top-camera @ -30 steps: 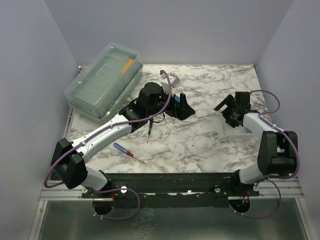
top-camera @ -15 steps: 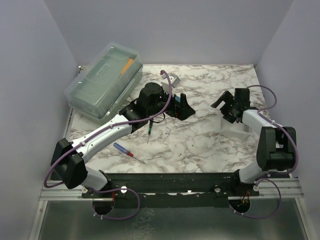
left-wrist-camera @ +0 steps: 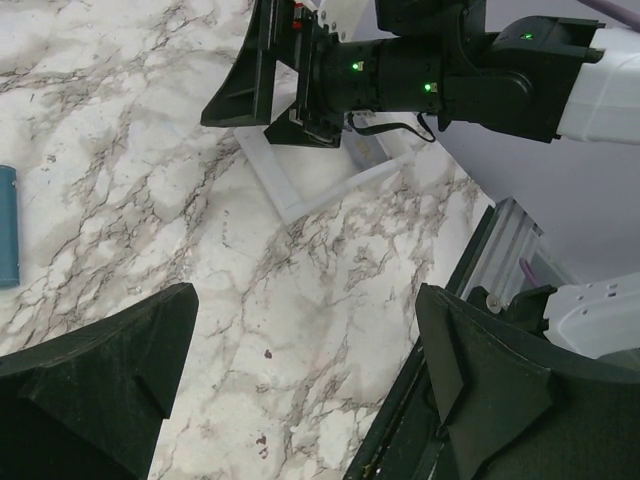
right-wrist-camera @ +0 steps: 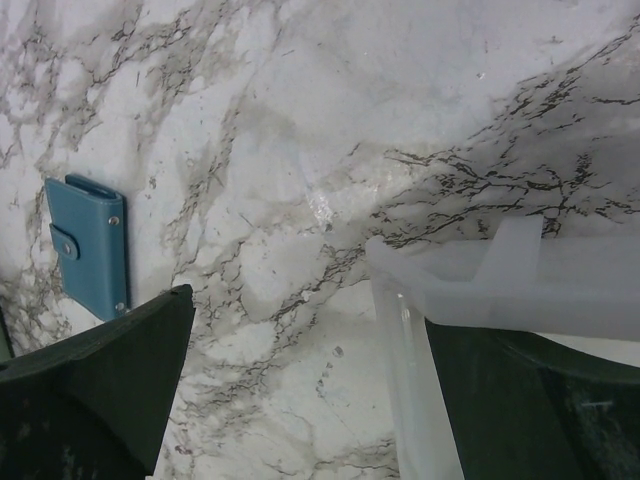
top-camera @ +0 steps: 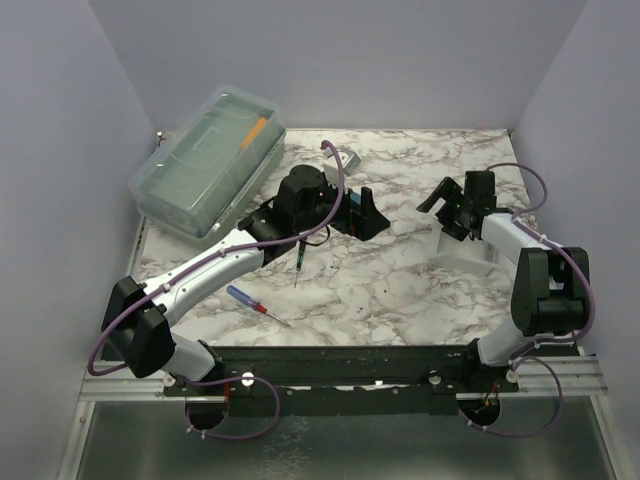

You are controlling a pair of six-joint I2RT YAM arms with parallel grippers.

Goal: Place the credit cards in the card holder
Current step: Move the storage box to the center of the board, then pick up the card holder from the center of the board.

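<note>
Next, my right gripper moves to its left in the top view and down around the card holder's studded edge, since that edge lies nearest it.
The teal card holder lies shut on the marble, its snap tab showing; only its edge appears at the far left of the left wrist view. My left gripper hangs open high above the tabletop beside it, nothing between its fingers. My right gripper is open over the corner of a translucent white tray. One tray wall stands between its fingers, and the tip of the right finger is hidden behind the tray's rim. No credit cards show in any view.
A big clear lidded box sits at the back left. A blue-handled screwdriver and a thin green tool lie by the left arm. The white tray rests at the right, under the right arm.
My right gripper has moved a little away from the base and leftward over the tray. The left arm has not moved.
</note>
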